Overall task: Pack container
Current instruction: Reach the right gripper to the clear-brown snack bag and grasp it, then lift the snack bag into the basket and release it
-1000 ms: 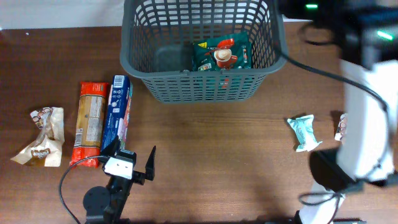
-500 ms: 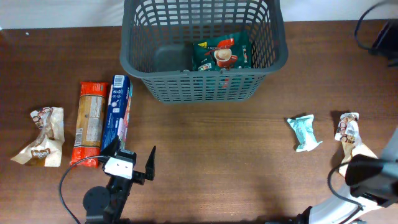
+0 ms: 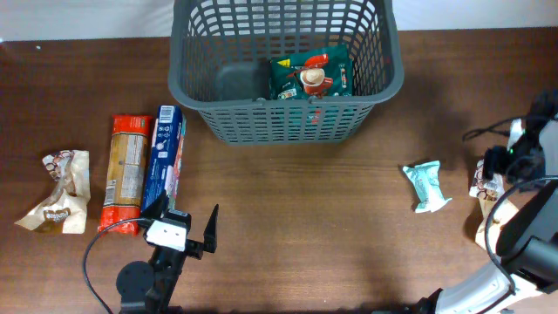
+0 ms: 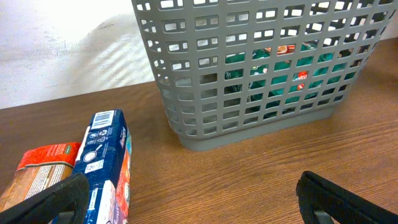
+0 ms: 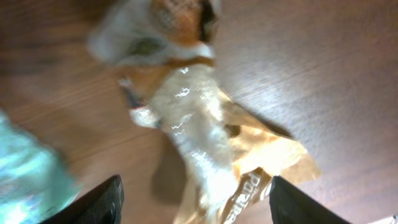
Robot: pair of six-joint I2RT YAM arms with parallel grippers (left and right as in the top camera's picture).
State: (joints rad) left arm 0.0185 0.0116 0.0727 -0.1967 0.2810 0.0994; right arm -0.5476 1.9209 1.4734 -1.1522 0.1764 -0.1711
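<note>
I need to lower my right gripper onto the white and tan snack pack, down on its crumpled middle [image 3: 491, 199] [image 5: 198, 123], and then close the gripper's fingers to grab the pack.
The container, a dark gray lattice basket [image 3: 283, 113], stands at the table's back middle and shows in the left wrist view [image 4: 249, 93]. A green snack pack [image 3: 309, 77] lies inside it. My left gripper [image 3: 185, 228] is open and empty near the front edge [image 4: 199, 208], just right of a blue box [image 3: 164, 161]. My right gripper [image 5: 196, 199] is open, hovering over a white and tan snack pack [image 5: 205, 143] at the table's right edge [image 3: 482, 179]. The right arm [image 3: 527, 153] partly covers that pack from above.
A red-orange cracker pack [image 3: 126, 170] lies beside the blue box [image 4: 102, 162]. A tan and white snack bag [image 3: 61, 192] lies at far left. A teal pack [image 3: 427, 186] lies left of the right gripper [image 5: 25, 168]. The table is brown wood.
My right arm has swung down from higher up on the right, in over the white and tan snack pack at the right edge. The left arm and all packs have not moved.
</note>
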